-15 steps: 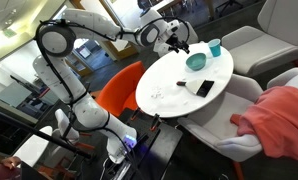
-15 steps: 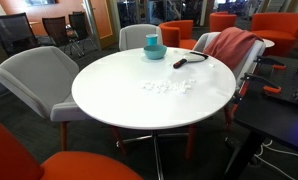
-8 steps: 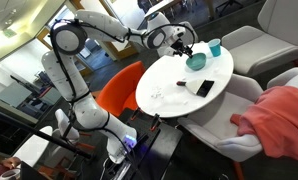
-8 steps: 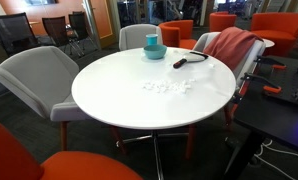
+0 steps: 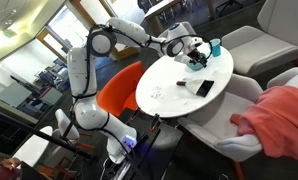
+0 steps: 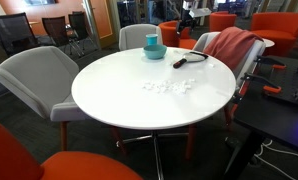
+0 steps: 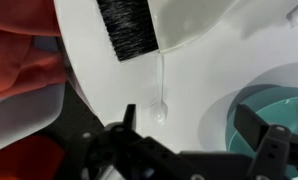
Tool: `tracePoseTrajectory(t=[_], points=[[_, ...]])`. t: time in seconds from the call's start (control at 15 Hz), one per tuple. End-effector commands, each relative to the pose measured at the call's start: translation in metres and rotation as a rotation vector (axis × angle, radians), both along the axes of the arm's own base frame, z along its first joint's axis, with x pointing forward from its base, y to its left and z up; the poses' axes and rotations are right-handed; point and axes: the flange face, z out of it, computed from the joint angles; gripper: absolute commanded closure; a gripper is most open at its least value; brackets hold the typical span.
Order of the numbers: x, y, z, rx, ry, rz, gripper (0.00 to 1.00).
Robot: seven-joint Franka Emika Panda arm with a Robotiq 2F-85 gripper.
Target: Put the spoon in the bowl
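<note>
My gripper needs to go down onto the spoon's neck (image 7: pixel 161 97) next, moving to the left in the wrist view, because the spoon is below it and off to that side.
In the wrist view a clear plastic spoon (image 7: pixel 161 106) lies on the white table, handle pointing away toward a black brush (image 7: pixel 126 30). The shallow teal-green bowl (image 7: pixel 277 112) sits to the spoon's right, partly cut off. My gripper (image 7: pixel 164 135) is open and empty, hovering above the table with the spoon between its dark fingers. In both exterior views the bowl (image 5: pixel 198 63) (image 6: pixel 154 53) stands by the taller teal cup (image 5: pixel 215 46) (image 6: pixel 151 41). The gripper (image 5: pixel 194 48) hangs just over the bowl's area. I cannot make out the spoon in the exterior views.
The round white table (image 6: pixel 139 95) carries the black brush (image 6: pixel 189 59) (image 5: pixel 204 88) and small white bits (image 6: pixel 167 87) in the middle. A red cloth (image 6: pixel 232 45) is draped over a grey chair beside the table. Grey and orange chairs ring the table.
The arm has come down toward the bowl and cup. The gripper now sits over the bowl's area and has come into the top of the other exterior view.
</note>
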Motion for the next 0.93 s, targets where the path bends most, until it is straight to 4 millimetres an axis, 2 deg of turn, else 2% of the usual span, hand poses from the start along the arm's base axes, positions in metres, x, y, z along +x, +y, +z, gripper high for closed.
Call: tracePoseTrajectory(t=[0.0,0.4,0.87], points=[[0.025,-0.017,-0.029,-0.017,0.026,-0.015,0.00],[0.043,-0.032,-0.071,-0.054,0.051,-0.026,0.00],[0.055,-0.033,-0.103,-0.051,0.087,-0.026,0.00]])
